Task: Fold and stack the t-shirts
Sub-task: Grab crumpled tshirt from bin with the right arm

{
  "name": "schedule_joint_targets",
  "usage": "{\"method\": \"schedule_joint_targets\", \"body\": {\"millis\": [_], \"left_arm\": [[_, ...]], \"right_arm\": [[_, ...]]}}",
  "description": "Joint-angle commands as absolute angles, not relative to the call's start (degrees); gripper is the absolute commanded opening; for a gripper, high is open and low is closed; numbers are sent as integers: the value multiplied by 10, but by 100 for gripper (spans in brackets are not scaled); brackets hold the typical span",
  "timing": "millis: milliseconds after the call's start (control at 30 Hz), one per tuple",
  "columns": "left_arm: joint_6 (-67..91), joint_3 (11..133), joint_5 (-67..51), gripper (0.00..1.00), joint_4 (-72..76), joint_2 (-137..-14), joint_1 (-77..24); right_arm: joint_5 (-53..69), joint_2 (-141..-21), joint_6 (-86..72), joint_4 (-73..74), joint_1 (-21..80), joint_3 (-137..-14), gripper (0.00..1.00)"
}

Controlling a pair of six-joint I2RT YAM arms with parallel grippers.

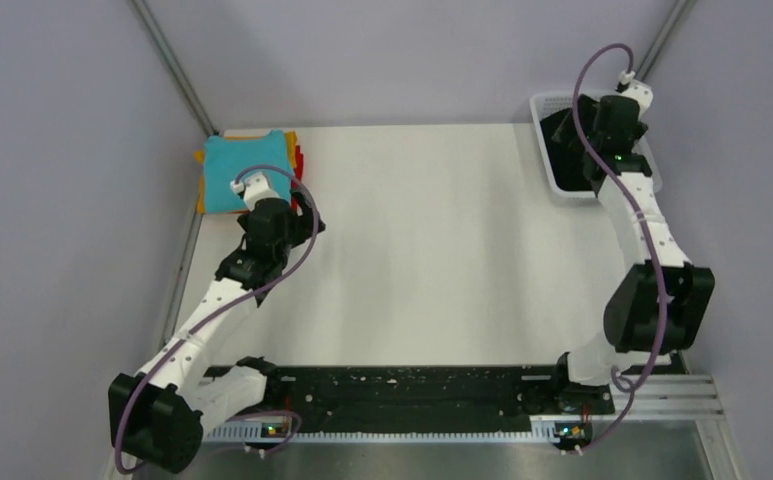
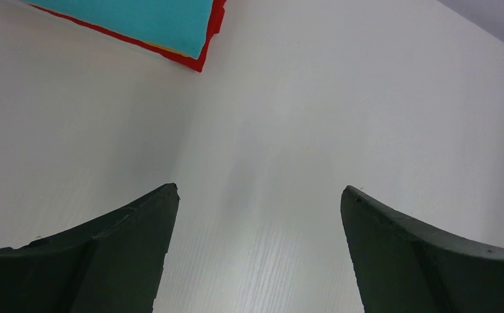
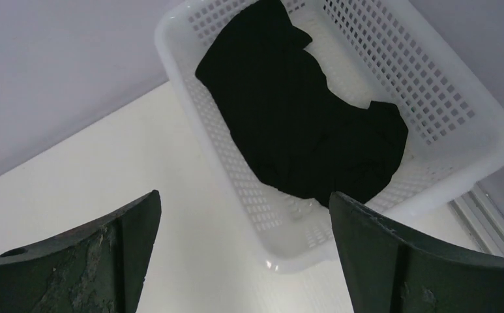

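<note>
The black t-shirt lies crumpled inside the basket [image 3: 431, 85]. So my open right gripper next moves outward and down past the basket's rim onto the t-shirt's far half [image 3: 265, 103].
A crumpled black t-shirt [image 3: 301, 124] lies in the white mesh basket [image 3: 431, 85] at the table's far right; it also shows in the top view [image 1: 565, 150]. A folded stack sits at the far left, the teal t-shirt [image 1: 248, 160] on top, with orange-yellow [image 1: 202, 185] and red [image 1: 299, 158] edges beneath it. The teal shirt [image 2: 138, 19] and red edge [image 2: 203, 55] show in the left wrist view. My left gripper [image 2: 259, 195] is open and empty over bare table just right of the stack. My right gripper [image 3: 244, 199] is open and empty above the basket's near corner.
The white table [image 1: 442, 250] is flanked by grey walls with metal posts at the back corners. A black strip with the arm bases [image 1: 402, 395] runs along the near edge. The basket [image 1: 552, 110] stands against the right wall.
</note>
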State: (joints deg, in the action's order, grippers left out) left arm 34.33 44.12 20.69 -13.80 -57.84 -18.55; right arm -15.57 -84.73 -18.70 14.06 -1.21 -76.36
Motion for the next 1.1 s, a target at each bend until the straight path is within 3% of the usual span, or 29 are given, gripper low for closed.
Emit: {"method": "schedule_joint_targets", "body": {"millis": [0, 467, 733, 800, 900, 967, 1067], "left_arm": [[349, 479, 221, 99, -141, -589, -177], [415, 488, 237, 99, -199, -592, -173], [426, 473, 201, 99, -201, -570, -173], [430, 466, 194, 99, -198, -565, -173], [433, 459, 191, 99, -197, -560, -173], [431, 457, 186, 99, -199, -558, -173], [426, 454, 181, 99, -206, -547, -173]], "right_arm": [[-43, -973, -208, 200, -90, -891, 99], [-4, -1383, -256, 231, -124, -1293, 95], [118, -1476, -285, 155, -124, -1328, 88], [156, -1493, -289, 137, -123, -1333, 78], [185, -1513, -284, 134, -124, -1364, 28], [192, -1506, -269, 144, -124, -1378, 3], [174, -1444, -241, 146, -124, -1376, 0]]}}
